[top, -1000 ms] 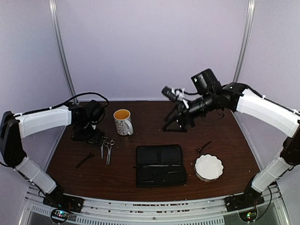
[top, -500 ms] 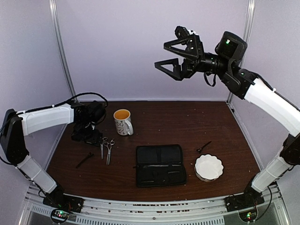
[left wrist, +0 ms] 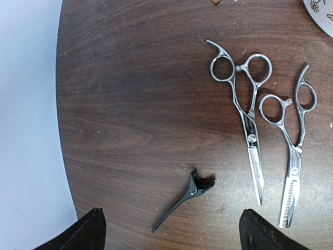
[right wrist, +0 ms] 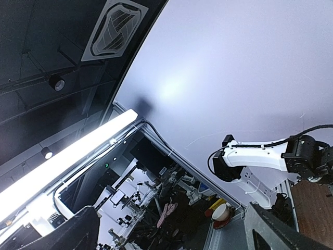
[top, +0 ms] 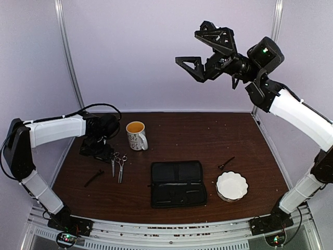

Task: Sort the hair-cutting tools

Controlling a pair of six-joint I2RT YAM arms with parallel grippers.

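My left gripper needs to go down next onto the black clip's stem (top: 97, 175) (left wrist: 182, 200) just behind its wide head, as that narrow part lies bare on the tabletop, clear of the scissors.
Two silver scissors lie side by side left of centre, plain shears (top: 113, 162) and thinning shears (top: 121, 167). In the left wrist view the plain shears (left wrist: 244, 114) and the toothed pair (left wrist: 291, 156) lie with their rings away from me. One black clip (top: 94, 178) lies near the left edge and also shows in the left wrist view (left wrist: 184, 198). A second black clip (top: 226, 163) lies on the right. My left gripper (top: 100, 152) hovers low over the scissors and clip, open and empty (left wrist: 171, 237). My right gripper (top: 188, 48) is raised high against the back wall, open and empty (right wrist: 177, 234).
A white patterned mug (top: 137, 135) with an orange inside stands behind the scissors; its lower side shows in the left wrist view (left wrist: 320, 13). An open black zip case (top: 178, 183) lies front centre. A white scalloped dish (top: 231, 185) sits at the front right.
My right arm has swung up from the table's back centre to high in the air, its gripper still open. My left gripper has hardly moved.
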